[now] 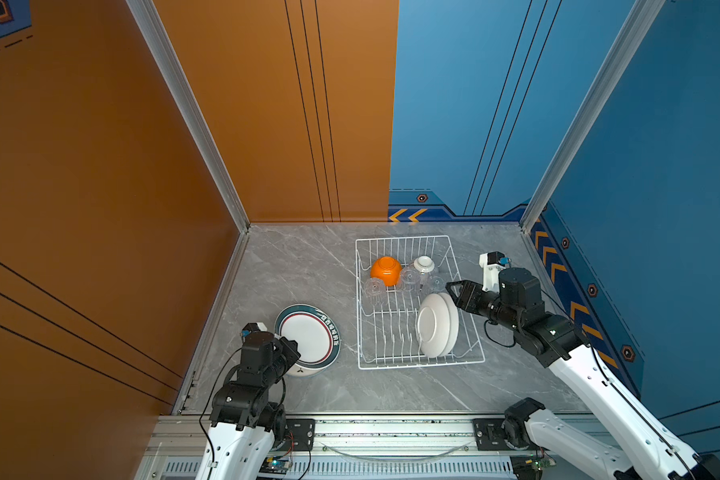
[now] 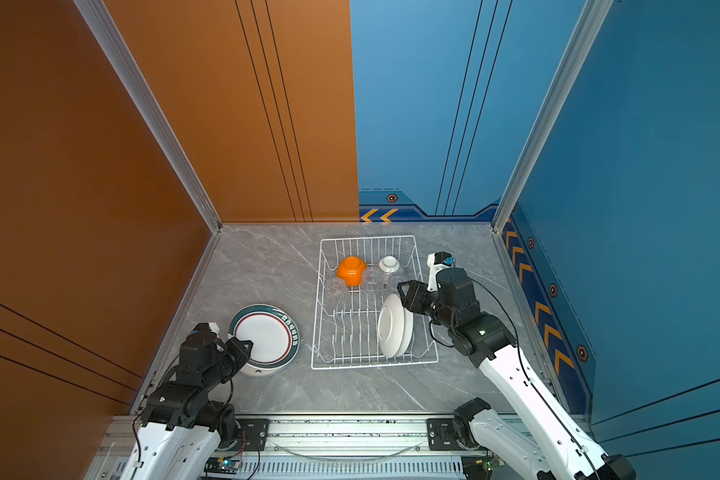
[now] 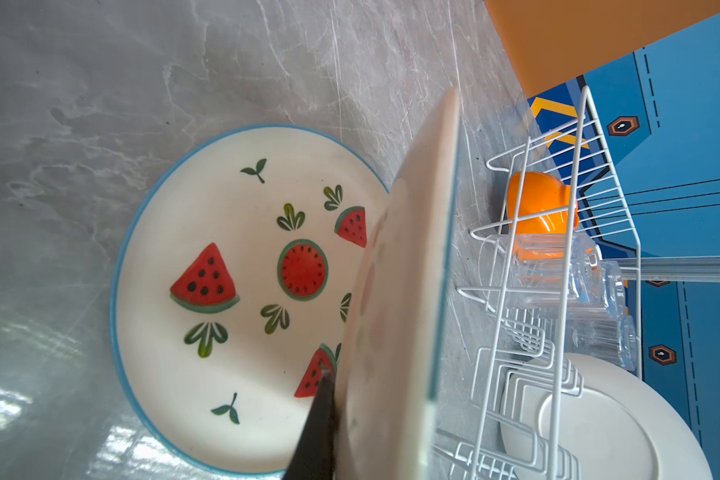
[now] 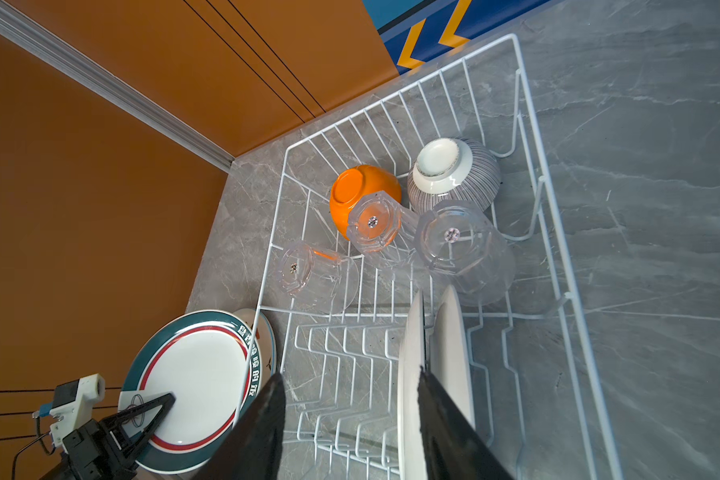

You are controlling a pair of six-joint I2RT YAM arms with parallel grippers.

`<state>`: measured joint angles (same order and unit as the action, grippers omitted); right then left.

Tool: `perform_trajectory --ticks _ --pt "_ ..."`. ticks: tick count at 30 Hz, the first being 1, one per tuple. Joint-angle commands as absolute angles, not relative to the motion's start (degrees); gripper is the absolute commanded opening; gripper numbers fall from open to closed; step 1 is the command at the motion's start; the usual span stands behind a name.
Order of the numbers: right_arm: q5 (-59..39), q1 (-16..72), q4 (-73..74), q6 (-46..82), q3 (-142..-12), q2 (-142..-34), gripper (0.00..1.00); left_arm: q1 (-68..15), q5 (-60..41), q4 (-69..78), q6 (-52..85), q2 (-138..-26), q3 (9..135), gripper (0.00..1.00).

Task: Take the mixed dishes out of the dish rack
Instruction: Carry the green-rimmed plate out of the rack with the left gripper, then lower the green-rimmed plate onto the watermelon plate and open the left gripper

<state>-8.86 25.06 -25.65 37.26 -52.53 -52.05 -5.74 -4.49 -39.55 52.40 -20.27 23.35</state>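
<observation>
Next, my left gripper moves down toward the watermelon-patterned plate and releases the teal-rimmed plate onto it, because that plate lies flat and empty directly beneath.
The white wire dish rack [image 1: 404, 238] [image 2: 366, 237] [image 4: 520, 104] holds an upturned orange bowl [image 1: 385, 270] [image 4: 358, 191], a ribbed white bowl [image 1: 424, 264] [image 4: 454, 174], clear glass cups [image 1: 374, 287] [image 4: 462, 245] and two upright white plates [image 1: 433, 328] [image 4: 410, 353]. My right gripper [image 1: 452, 291] [image 4: 350, 374] is open at their top edge, with one finger between the two plates. Left of the rack, my left gripper [image 1: 289, 345] [image 3: 337, 374] is shut on a teal-rimmed plate [image 1: 308, 332] [image 3: 408, 291] [image 4: 196, 374]. It holds the plate tilted over a watermelon-patterned plate [image 3: 208, 249].
The grey marble table [image 1: 308, 266] is walled by an orange panel [image 1: 100, 208] on the left, orange and blue panels [image 1: 661, 208] at the back and blue panels on the right. The watermelon plate lies flat on the table close to the left wall.
</observation>
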Motion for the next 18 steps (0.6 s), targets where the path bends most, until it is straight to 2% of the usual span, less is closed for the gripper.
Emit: perform_trajectory --ticks 1,5,10,12,14,15,16,17,18 --pt "-7.6 25.8 -27.9 36.3 -51.6 -51.0 0.53 -4.0 -7.5 -34.9 52.2 -20.5 22.7 0.0" --pt "-6.8 26.2 -28.4 37.1 -50.7 -50.5 0.53 -2.0 -10.5 -33.0 52.4 -22.1 20.3 0.0" --pt "-5.4 26.5 -29.4 37.3 -50.2 -49.8 0.53 -2.1 -8.9 -35.5 51.2 -21.2 20.2 0.02" --pt "-4.9 26.5 -29.5 37.5 -50.0 -49.3 0.53 -2.1 -8.1 -36.2 51.3 -20.9 19.9 0.23" --pt "-4.7 26.6 -29.5 37.6 -50.2 -49.4 0.53 -2.0 -8.0 -36.5 51.5 -20.7 19.2 0.48" --pt "-4.7 26.6 -29.6 37.7 -50.3 -49.4 0.53 -2.0 -8.1 -36.6 51.6 -20.6 19.0 0.57" --pt "-4.7 26.7 -29.7 37.7 -50.5 -49.5 0.53 -2.0 -8.2 -36.7 52.0 -20.6 18.8 0.71" --pt "-4.7 26.8 -29.9 37.7 -50.8 -49.7 0.53 -2.0 -7.8 -37.4 52.5 -20.7 18.8 0.9" --pt "-4.7 26.9 -30.0 37.7 -50.9 -49.8 0.53 -2.0 -7.2 -38.1 52.8 -20.7 18.8 0.98"
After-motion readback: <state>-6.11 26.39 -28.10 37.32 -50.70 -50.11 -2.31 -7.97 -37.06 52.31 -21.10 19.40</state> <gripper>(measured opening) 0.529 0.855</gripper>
